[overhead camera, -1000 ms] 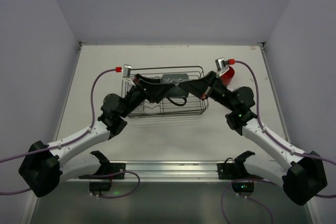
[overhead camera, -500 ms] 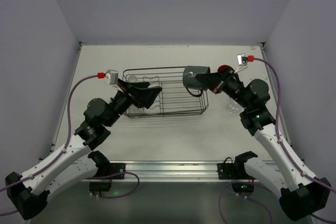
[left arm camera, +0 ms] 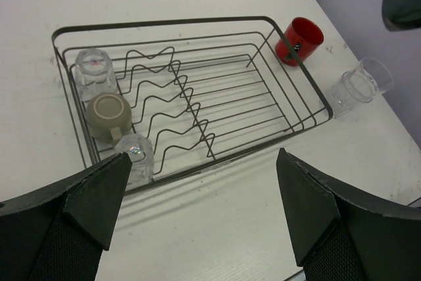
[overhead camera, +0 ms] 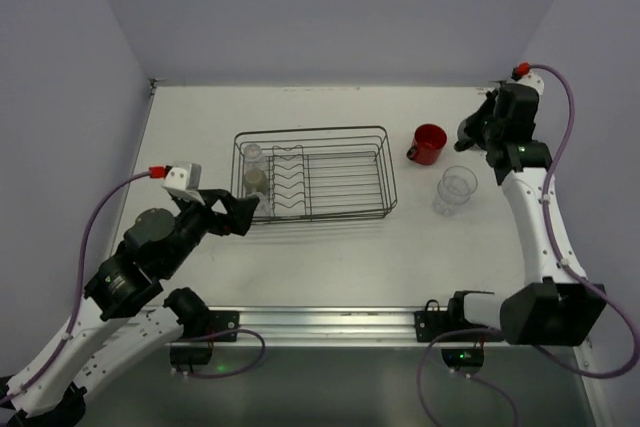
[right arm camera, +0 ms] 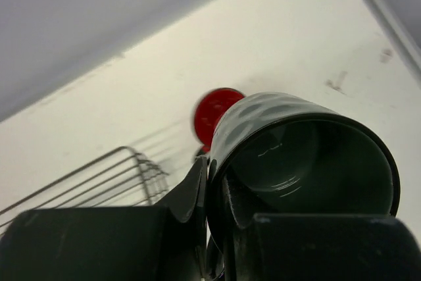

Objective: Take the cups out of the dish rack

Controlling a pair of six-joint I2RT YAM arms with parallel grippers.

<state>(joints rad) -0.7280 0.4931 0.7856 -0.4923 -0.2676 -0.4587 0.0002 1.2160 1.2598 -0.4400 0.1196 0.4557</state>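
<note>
I will lower the dark grey-green mug [right arm camera: 306,156] with my right gripper next. I will let go of the mug's rim on the bare tabletop beside the red mug, because that open spot is below my gripper.
The black wire dish rack [overhead camera: 310,130] stands mid-table. Its left end holds a clear glass [left arm camera: 94,70], the olive-tan cup [left arm camera: 108,113] and another clear glass [left arm camera: 136,156]. The red mug [overhead camera: 430,143] and a clear glass [overhead camera: 455,190] stand on the table right of the rack. My right gripper [overhead camera: 472,133] is at the far right, beyond the red mug, shut on the rim of the dark grey-green mug [right arm camera: 306,156] and holding it in the air. My left gripper [overhead camera: 235,215] is open and empty, just off the rack's near left corner.
Grey walls close in the table on the left, back and right. The right arm is close to the right wall. A metal rail [overhead camera: 320,319] runs along the near edge between the arm bases.
My right gripper swung the dark mug from above the rack to the far right. My left arm pulled back from the rack toward the near left.
</note>
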